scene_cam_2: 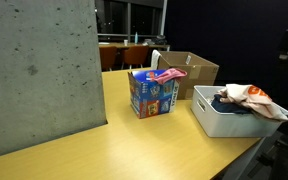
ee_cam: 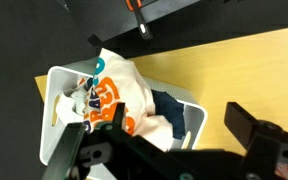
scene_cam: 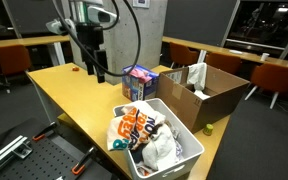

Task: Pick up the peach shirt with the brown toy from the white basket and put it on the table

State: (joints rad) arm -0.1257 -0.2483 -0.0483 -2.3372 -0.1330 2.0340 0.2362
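The gripper will first move across over the basket and then lower onto the orange print point(scene_cam: 136, 124) point(ee_cam: 108, 98) of the uncovered peach shirt.
The peach shirt point(scene_cam: 134, 124) with orange print lies crumpled on top of the clothes in the white basket point(scene_cam: 189, 150), at the table's near end. It also shows in an exterior view point(scene_cam_2: 248, 95) and in the wrist view point(ee_cam: 119, 88). I cannot make out a brown toy. My gripper point(scene_cam: 95, 68) hangs above the table, over the basket's edge, open and empty. In the wrist view its fingers point(ee_cam: 159, 138) are spread wide, with the basket point(ee_cam: 56, 80) below and to the left.
A colourful carton point(scene_cam: 139, 82) and an open cardboard box point(scene_cam: 212, 92) stand on the yellow table point(scene_cam: 74, 95) beside the basket. A dark garment point(ee_cam: 174, 112) and white cloth point(scene_cam: 162, 150) also lie in the basket. A grey panel point(scene_cam_2: 39, 70) blocks one side.
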